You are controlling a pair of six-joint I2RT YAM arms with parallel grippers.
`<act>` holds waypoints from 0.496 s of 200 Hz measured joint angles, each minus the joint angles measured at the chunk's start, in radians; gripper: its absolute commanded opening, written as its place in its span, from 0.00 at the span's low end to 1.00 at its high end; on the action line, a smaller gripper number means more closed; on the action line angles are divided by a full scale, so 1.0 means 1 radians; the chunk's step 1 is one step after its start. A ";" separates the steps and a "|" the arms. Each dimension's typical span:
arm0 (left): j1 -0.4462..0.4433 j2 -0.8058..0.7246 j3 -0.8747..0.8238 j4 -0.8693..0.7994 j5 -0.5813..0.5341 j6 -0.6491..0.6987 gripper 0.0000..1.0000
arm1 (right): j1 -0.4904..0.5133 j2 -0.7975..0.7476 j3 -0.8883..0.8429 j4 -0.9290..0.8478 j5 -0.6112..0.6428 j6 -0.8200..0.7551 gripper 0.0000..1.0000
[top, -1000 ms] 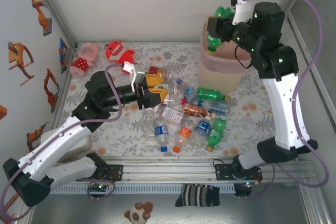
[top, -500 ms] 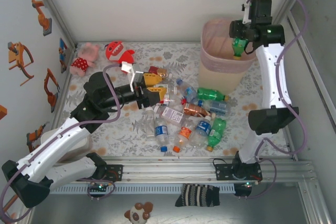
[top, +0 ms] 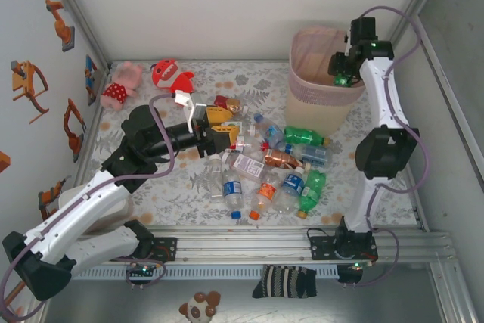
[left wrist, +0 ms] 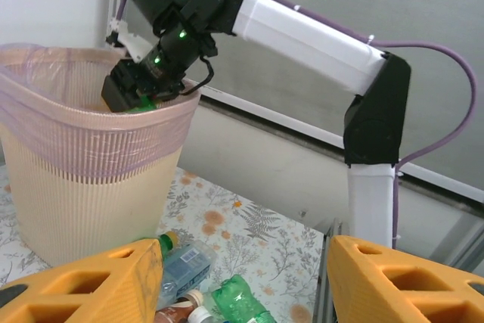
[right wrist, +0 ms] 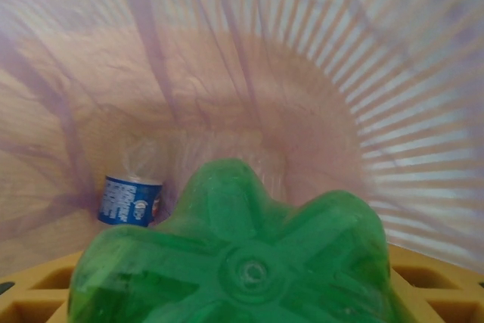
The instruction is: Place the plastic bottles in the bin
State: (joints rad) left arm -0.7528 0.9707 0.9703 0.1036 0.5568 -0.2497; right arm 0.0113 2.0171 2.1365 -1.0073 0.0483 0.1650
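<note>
I will next lower the green bottle in my right gripper deeper toward the bin's bottom, still well below the gripper, and release it beside the clear bottle.
My right gripper hangs inside the mouth of the bin, shut on a green plastic bottle. In the right wrist view the bottle's base faces up towards the camera, and in the bin a clear bottle with a blue label lies at the bottom. Several plastic bottles lie in a pile on the floral table. My left gripper hovers open over the pile's left edge. Between its orange fingers nothing is held; a green bottle and a clear one lie below.
A pink plush toy and a red one lie at the table's back left. The bin stands at the back right against the wall. A striped sock lies on the front ledge below the rail.
The right arm has stretched out and lowered the green bottle from above the bin into its mouth. The left gripper has stayed in place, its fingers a little closer together.
</note>
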 measured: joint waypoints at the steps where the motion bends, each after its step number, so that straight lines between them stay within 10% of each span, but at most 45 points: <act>1: 0.000 0.000 0.000 0.000 0.000 0.000 0.59 | 0.000 0.002 0.000 0.000 0.000 0.000 0.51; 99: 0.000 -0.006 -0.015 -0.023 -0.050 0.000 0.59 | -0.004 0.137 -0.003 -0.023 -0.014 0.019 0.66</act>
State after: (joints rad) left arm -0.7528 0.9646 0.9554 0.0803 0.5072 -0.2493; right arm 0.0074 2.1544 2.1330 -1.0306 0.0341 0.1844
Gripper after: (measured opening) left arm 0.585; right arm 0.627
